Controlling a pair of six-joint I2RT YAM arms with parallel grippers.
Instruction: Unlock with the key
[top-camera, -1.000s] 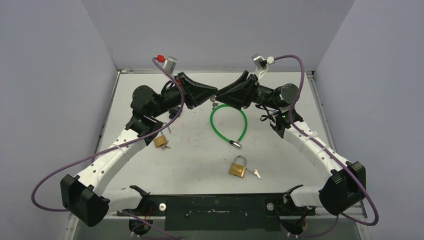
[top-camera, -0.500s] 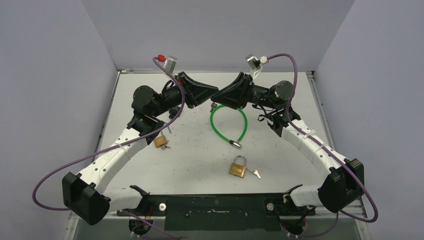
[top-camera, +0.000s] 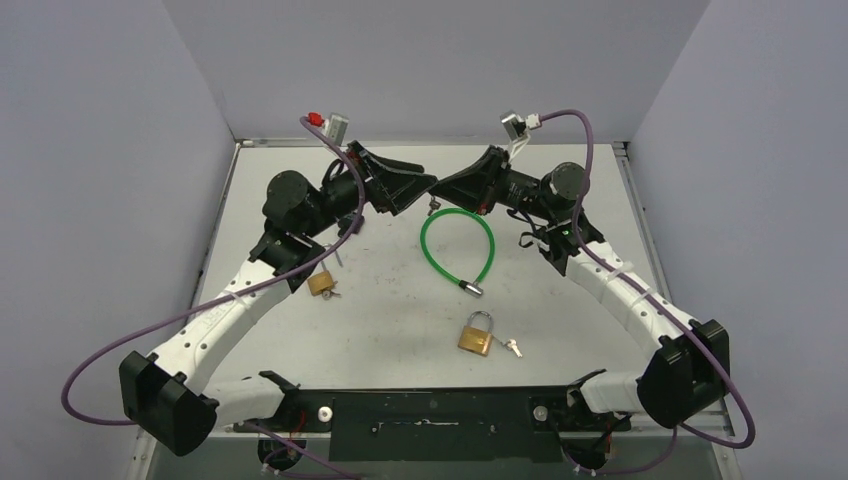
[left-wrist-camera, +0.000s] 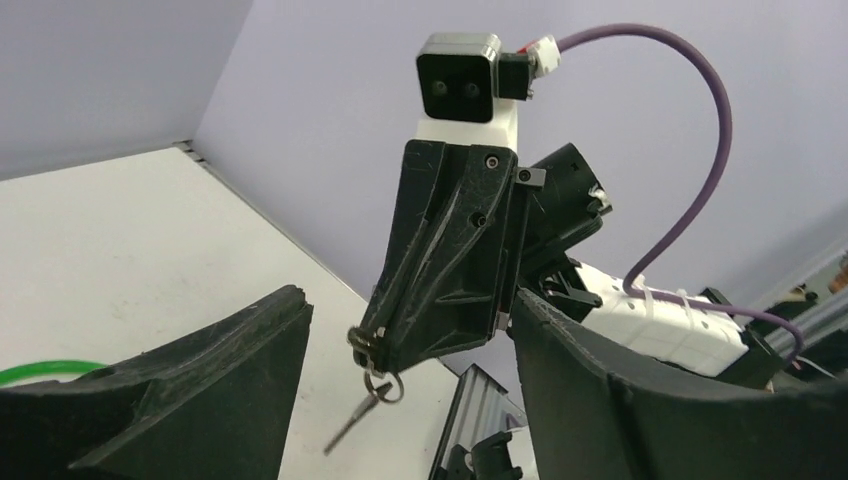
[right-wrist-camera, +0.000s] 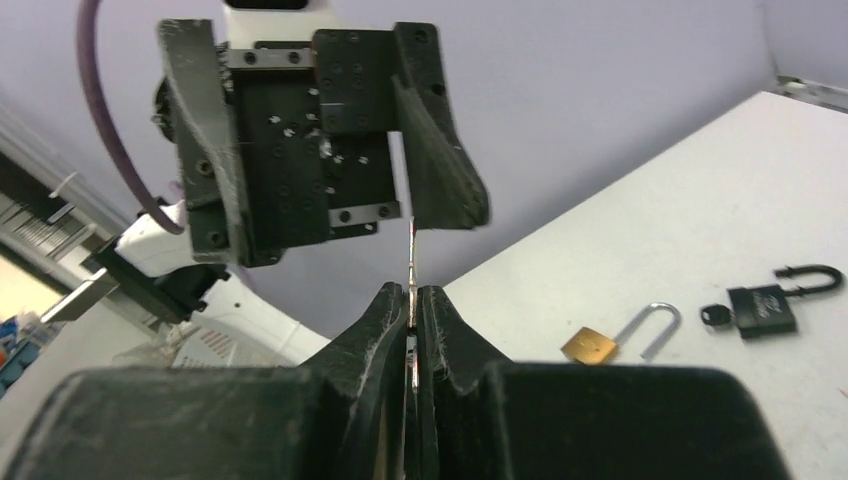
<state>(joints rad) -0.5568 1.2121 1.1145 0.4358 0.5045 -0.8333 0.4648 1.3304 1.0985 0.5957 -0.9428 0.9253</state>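
Note:
The left gripper tilts downward and lowers, toward the right in the top view, onto the green cable's curved side (top-camera: 492, 247) next, since the lock lies flat below.
My right gripper (right-wrist-camera: 412, 292) is shut on a flat metal key (right-wrist-camera: 412, 250), whose blade sticks up from between the fingertips. In the left wrist view the right gripper (left-wrist-camera: 372, 345) hangs in the air with a key ring (left-wrist-camera: 383, 383) and a second key (left-wrist-camera: 352, 425) dangling below it. My left gripper (left-wrist-camera: 408, 298) faces it, open, its fingers either side of the right gripper's tip and holding nothing. Seen from above, the left gripper (top-camera: 416, 187) and the right gripper (top-camera: 441, 190) meet tip to tip over the back of the table, above a green cable lock (top-camera: 457, 245).
A brass padlock (top-camera: 477, 335) with a key (top-camera: 512, 347) beside it lies near the front. A small brass padlock (top-camera: 321, 284) sits by the left arm. The right wrist view shows an open brass padlock (right-wrist-camera: 590, 345) and a black padlock (right-wrist-camera: 765, 310) on the white table (top-camera: 400, 320).
The left gripper has opened and let go of the key. The right gripper has shut on it. Both arms stay roughly where they were.

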